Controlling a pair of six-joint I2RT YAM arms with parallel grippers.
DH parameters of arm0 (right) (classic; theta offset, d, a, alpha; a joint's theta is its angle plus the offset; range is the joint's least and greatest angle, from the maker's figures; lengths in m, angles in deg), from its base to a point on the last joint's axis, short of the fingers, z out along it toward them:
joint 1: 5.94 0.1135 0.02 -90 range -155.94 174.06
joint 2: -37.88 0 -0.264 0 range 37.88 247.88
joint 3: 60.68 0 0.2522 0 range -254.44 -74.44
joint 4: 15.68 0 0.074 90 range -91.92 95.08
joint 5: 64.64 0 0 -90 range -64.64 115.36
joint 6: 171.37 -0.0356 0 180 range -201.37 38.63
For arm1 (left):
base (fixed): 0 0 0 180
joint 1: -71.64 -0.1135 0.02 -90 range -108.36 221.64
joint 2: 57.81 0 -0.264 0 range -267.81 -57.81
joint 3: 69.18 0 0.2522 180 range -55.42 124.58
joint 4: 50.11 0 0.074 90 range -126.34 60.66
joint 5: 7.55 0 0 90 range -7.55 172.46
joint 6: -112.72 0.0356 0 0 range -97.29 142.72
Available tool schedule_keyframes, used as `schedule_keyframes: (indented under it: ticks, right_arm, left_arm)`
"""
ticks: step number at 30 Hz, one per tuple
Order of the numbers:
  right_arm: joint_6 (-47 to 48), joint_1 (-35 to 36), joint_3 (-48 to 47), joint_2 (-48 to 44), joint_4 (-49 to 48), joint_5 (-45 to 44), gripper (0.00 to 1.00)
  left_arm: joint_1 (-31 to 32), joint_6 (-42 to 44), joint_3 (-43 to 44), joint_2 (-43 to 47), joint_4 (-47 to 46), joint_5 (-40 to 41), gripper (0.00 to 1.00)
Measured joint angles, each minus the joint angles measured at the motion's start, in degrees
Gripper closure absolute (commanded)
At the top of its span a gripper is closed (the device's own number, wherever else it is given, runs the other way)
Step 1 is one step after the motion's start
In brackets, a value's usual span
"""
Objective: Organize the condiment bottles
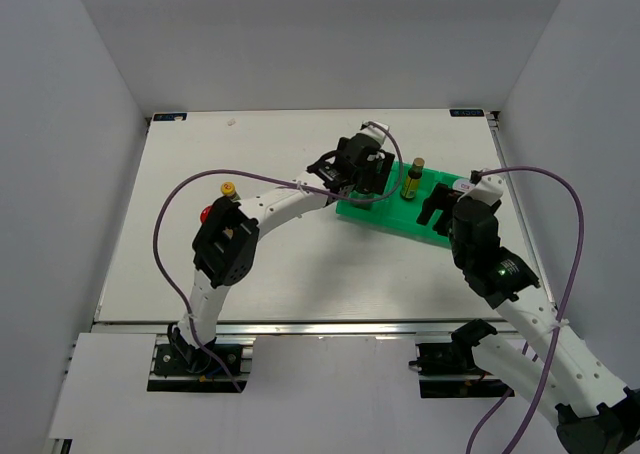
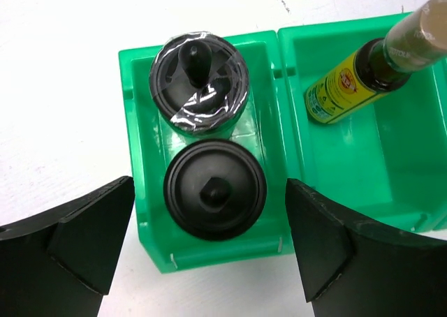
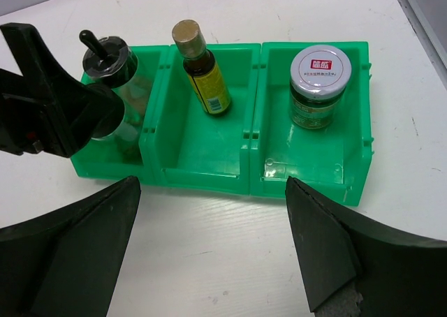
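Note:
I will move my left gripper away from the black-capped bottles, to the left in the top view, and close it around the bottle's yellow cap point(image 1: 229, 189), because that bottle is still outside the bin point(image 1: 395, 217).
The green bin point(image 1: 395, 217) holds several condiment bottles. Two clear glass bottles with black caps stand in its left compartment, one behind point(image 2: 199, 76) the other point(image 2: 214, 189). My left gripper point(image 2: 209, 223) point(image 1: 362, 174) hangs open over the nearer one, a finger on each side, not touching. A dark yellow-labelled bottle point(image 3: 201, 69) point(image 2: 353, 79) stands in the middle compartment. A red-labelled jar point(image 3: 319, 86) sits in the right one. My right gripper point(image 3: 213, 212) point(image 1: 437, 206) is open and empty over the table before the bin. A yellow-capped bottle point(image 1: 228, 188) and a red-capped one point(image 1: 206, 214) stand on the table at the left.
The bin's front wall point(image 3: 209, 181) faces the right gripper. The left arm point(image 1: 270, 209) stretches across the table beside the two loose bottles and partly hides the red-capped one. White walls enclose the table point(image 1: 300, 274) on three sides.

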Motion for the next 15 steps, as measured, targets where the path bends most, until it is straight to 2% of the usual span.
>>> schedule_keyframes:
  ticks: [5, 9, 12, 15]
  right_arm:
    - [0.6, 0.0, 0.0, 0.8, 0.0, 1.0, 0.11]
    - [0.7, 0.0, 0.0, 2.2, -0.3, 2.2, 0.11]
    - [0.8, 0.0, 0.1, 2.9, -0.8, 3.1, 0.11]
    - [0.8, 0.0, 0.1, 4.1, -2.0, 4.0, 0.11]
  left_arm:
    - [0.0, -0.7, -4.8, 6.6, 3.0, 0.4, 0.02]
    - [0.0, -4.3, -14.8, 20.2, 6.7, 4.5, 0.02]
    - [0.0, -8.4, -23.3, 31.9, 10.2, 9.9, 0.02]
    - [-0.1, -13.2, -29.1, 40.0, 14.7, 15.0, 0.02]
